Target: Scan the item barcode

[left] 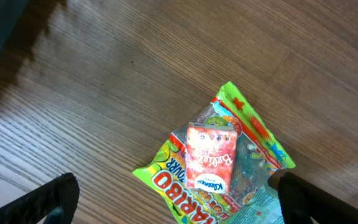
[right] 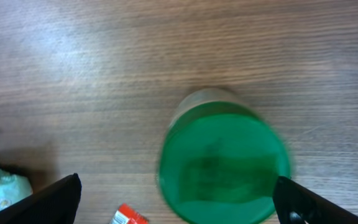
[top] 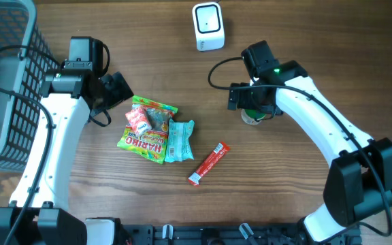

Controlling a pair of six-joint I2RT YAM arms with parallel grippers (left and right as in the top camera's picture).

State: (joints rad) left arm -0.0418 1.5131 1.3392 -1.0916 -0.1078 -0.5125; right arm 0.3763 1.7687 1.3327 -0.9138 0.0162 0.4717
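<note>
The right gripper shifts toward the right in the wrist view next and lowers its open fingers around the green lid (top: pixel 254 114) (right: pixel 224 165), which lies below, off that way.
A white barcode scanner (top: pixel 207 26) stands at the far middle of the table. A pile of snack items lies at centre left: a green Haribo bag (top: pixel 145 139) (left: pixel 166 180), a small red tissue pack (top: pixel 139 121) (left: pixel 210 155) on top of it, and a teal packet (top: pixel 178 139) beside it. My left gripper (top: pixel 118 88) (left: pixel 179 202) hovers open above the pile, touching nothing. A green-lidded tub (top: pixel 254 116) (right: pixel 222 162) stands upright under my right gripper (top: pixel 254 102) (right: pixel 179 202), which is open with its fingers wide on either side of the lid.
A red stick packet (top: pixel 208 164) (right: pixel 126 216) lies apart near the front middle. A dark wire basket (top: pixel 5 82) fills the left edge of the table. Bare wood lies between the scanner and the items.
</note>
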